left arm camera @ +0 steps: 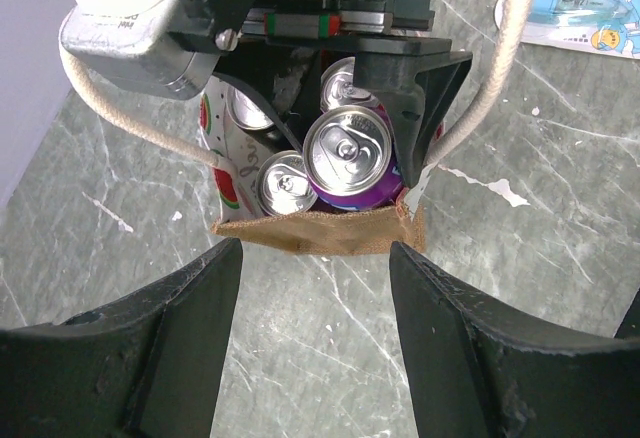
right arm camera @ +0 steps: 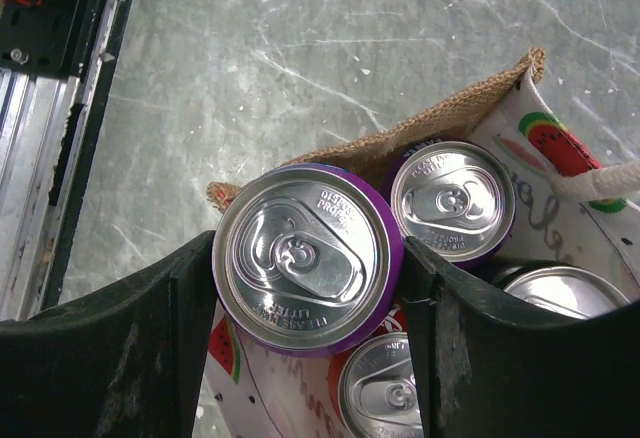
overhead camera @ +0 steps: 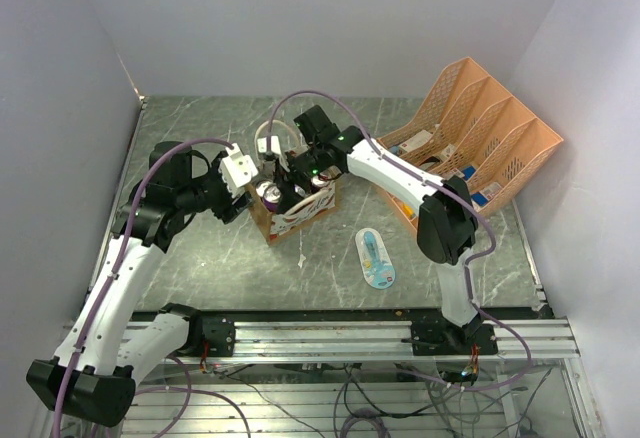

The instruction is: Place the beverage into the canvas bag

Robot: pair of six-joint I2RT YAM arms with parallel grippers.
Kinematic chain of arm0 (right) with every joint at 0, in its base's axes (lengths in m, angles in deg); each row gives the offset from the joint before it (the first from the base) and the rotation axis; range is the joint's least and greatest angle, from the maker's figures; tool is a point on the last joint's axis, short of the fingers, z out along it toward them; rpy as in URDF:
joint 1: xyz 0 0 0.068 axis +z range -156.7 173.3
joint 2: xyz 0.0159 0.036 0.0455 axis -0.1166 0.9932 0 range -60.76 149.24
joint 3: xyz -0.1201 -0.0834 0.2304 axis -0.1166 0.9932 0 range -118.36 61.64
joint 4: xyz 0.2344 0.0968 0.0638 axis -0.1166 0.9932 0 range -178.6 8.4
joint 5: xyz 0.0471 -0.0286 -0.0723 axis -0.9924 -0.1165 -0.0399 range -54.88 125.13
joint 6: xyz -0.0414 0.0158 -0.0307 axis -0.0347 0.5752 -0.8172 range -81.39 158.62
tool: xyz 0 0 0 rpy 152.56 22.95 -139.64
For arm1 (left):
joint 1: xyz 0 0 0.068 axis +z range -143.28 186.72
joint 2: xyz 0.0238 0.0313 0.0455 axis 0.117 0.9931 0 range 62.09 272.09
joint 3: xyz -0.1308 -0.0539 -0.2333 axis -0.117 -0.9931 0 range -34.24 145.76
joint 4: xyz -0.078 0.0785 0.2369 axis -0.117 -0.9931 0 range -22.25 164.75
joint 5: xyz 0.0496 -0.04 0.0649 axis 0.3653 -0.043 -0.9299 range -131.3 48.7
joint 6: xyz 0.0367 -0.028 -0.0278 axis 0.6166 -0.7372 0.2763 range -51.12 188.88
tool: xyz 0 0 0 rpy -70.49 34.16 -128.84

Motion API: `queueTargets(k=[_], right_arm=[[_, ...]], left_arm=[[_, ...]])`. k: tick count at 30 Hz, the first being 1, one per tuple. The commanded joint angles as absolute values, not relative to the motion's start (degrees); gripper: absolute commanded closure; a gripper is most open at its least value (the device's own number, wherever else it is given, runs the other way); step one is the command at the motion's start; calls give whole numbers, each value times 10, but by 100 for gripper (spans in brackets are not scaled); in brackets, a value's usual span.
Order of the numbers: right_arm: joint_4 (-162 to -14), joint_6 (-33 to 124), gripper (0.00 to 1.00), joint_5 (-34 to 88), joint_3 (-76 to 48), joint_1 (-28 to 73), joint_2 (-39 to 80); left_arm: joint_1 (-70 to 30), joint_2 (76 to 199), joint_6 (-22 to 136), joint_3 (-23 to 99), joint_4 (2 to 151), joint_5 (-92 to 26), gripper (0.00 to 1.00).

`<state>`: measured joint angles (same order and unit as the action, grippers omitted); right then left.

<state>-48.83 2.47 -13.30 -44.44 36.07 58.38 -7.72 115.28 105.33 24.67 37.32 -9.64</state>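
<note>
My right gripper will next move down into the bag's corner beside the other purple can and release the beverage, because the beverage's top still stands above the others.
The beverage, a purple can (right arm camera: pixel 305 258) with a silver top, is held upright between the two fingers of my right gripper (right arm camera: pixel 305 280), which press on its sides. It sits in the mouth of the canvas bag (right arm camera: pixel 555 143), higher than the other cans (right arm camera: pixel 452 200) standing inside. From the left wrist view the same can (left arm camera: pixel 352 153) shows at the bag's near burlap edge (left arm camera: pixel 320 231), between the white handles (left arm camera: pixel 480 88). My left gripper (left arm camera: pixel 315 288) stands open just outside the bag with only table between its fingers. From above, the bag (overhead camera: pixel 296 216) lies between both grippers.
An orange mesh organizer (overhead camera: pixel 480 128) with papers stands at the back right. A white and blue oval packet (overhead camera: pixel 375 256) lies on the marble table right of the bag. The metal rail (overhead camera: pixel 340 333) runs along the near edge.
</note>
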Motion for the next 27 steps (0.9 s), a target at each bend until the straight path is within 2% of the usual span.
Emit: queueTargets(k=[1, 27], right_arm=[[-448, -25, 72, -181, -475, 356, 583], [-277, -194, 71, -169, -599, 351, 657]], left_arm=[[-70, 1149, 1059, 245, 385, -84, 29], [-65, 1160, 1061, 253, 376, -79, 29]])
